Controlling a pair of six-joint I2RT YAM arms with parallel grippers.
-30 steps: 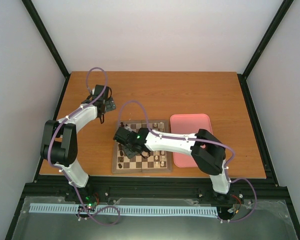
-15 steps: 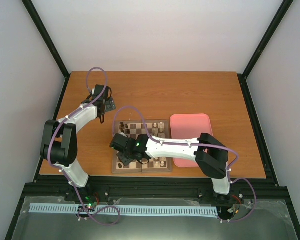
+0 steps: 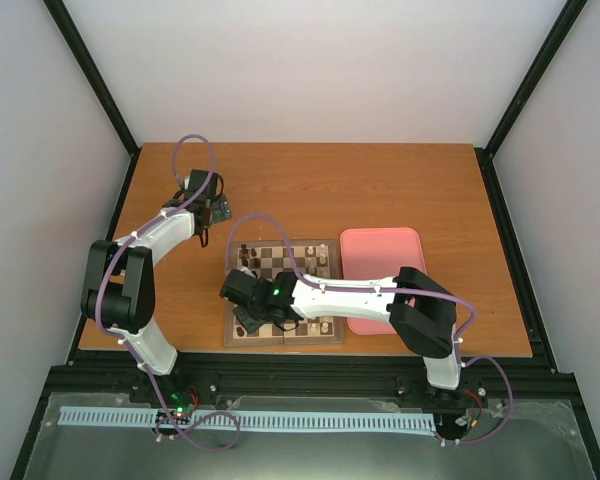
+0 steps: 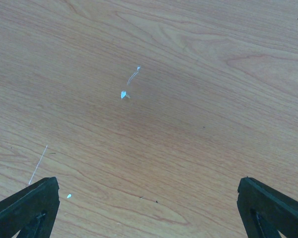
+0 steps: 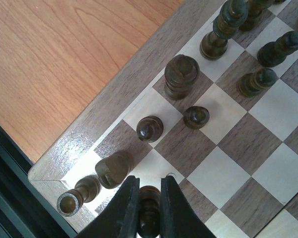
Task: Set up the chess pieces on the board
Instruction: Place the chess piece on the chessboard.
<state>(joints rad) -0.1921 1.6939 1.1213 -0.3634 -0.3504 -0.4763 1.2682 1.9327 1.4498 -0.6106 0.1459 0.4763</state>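
Note:
The robot's right gripper needs to lower the dark chess piece next onto the pale square beside the knight and let go of it, since that square is empty.
The wooden board (image 3: 284, 342) lies in front of the arms. My right gripper (image 3: 248, 318) hangs low over its near left corner, shut on a dark chess piece (image 5: 149, 210) held upright between the fingers (image 5: 126, 206). Just ahead stand other dark chess pieces: a knight (image 5: 113, 167), two pawns (image 5: 149, 128) (image 5: 196, 117), a rook (image 5: 181, 75) and a corner piece (image 5: 79, 194). Taller dark pieces (image 5: 223, 29) line the left edge farther on. My left gripper (image 3: 208, 210) is off the board at the table's far left, open over bare wood (image 4: 149, 124).
A pink tray (image 3: 380, 262) lies right of the board, touching its edge. Pieces also stand along the board's near row (image 3: 320, 325). The table's black front rail (image 5: 10, 163) runs close to the board's corner.
My right gripper has moved with its piece from the board's left middle toward the near left corner, then nearly stopped. The left arm has not moved.

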